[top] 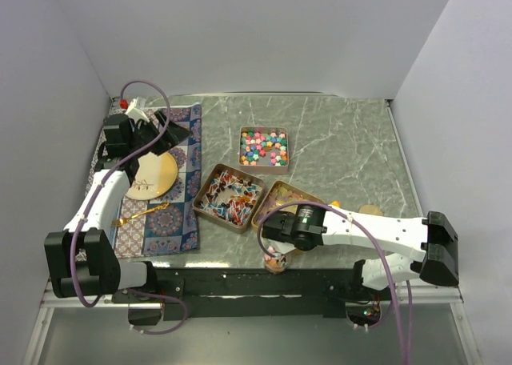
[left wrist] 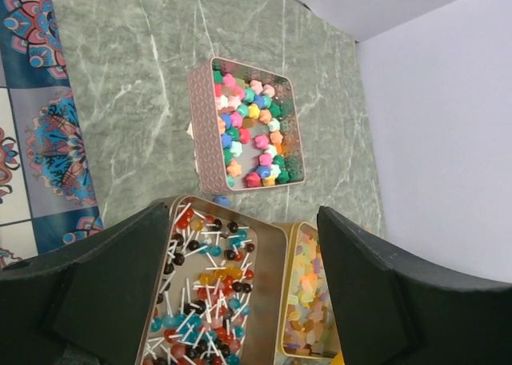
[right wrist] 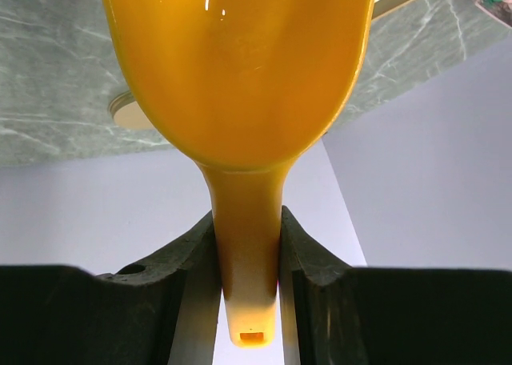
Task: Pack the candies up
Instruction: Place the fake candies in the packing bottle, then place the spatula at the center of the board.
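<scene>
My right gripper moves away from my base past the squares tin next, then down onto the counter [top: 330, 163] [right wrist: 414, 43] beside the far tin.
The candies lie in three open tins. Bright star-shaped candies [top: 264, 146] [left wrist: 252, 129] fill the far tin. Red, blue and white stick pieces [top: 230, 195] [left wrist: 200, 289] fill the middle tin. Translucent squares [top: 282, 201] [left wrist: 308, 301] fill the near-right tin. My left gripper [top: 164, 133] [left wrist: 244, 213] hangs open above the cloth, empty, facing the tins. The right gripper [right wrist: 246, 217] is shut on the handle of an orange scoop [right wrist: 240, 69]; in the top view only the scoop's tip [top: 334, 202] shows past the arm, right of the squares tin.
A patterned cloth [top: 182, 221] on the left carries a yellow plate [top: 156, 177] and a gold utensil [top: 140, 214]. A small cup [top: 275, 262] stands at the near edge. A tan disc [top: 370, 210] lies right of the tins. One blue star-shaped candy [left wrist: 222, 199] lies loose.
</scene>
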Motion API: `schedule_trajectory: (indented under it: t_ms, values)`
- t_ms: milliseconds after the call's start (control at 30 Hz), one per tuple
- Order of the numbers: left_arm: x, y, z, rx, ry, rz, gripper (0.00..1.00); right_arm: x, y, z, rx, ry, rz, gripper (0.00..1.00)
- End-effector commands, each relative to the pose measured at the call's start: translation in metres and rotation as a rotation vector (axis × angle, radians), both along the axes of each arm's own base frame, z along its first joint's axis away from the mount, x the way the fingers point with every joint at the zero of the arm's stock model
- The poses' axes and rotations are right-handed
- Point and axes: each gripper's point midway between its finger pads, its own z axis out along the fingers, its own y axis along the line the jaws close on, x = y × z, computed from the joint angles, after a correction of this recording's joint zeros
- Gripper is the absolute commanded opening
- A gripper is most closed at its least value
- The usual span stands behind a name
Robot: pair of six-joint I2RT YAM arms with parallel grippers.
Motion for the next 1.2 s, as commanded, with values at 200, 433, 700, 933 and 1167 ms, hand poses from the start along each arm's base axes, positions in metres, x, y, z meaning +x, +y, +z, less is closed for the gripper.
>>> schedule_trajectory:
  t_ms: [200, 433, 700, 933, 1167]
  values:
    - [-0.007, -0.005, 0.017, -0.038, -0.063, -0.020, 0.81, 0.000, -0.024, 0.028, -0.014, -0.024, -0.003, 0.00]
    - [-0.005, -0.006, 0.016, -0.022, -0.045, -0.033, 0.79, 0.068, -0.028, 0.043, 0.442, -0.051, -0.527, 0.00]
    - [-0.022, -0.045, -0.013, 0.211, -0.040, -0.246, 0.79, 0.186, -0.066, 0.028, 0.979, -0.080, -1.070, 0.00]
    - [-0.070, -0.104, -0.042, 0.425, -0.206, -0.655, 0.75, 0.242, -0.062, -0.040, 1.104, 0.100, -1.337, 0.00]
    - [-0.084, -0.153, -0.086, 0.539, -0.243, -0.824, 0.66, 0.268, -0.075, -0.084, 1.125, 0.040, -1.431, 0.02]
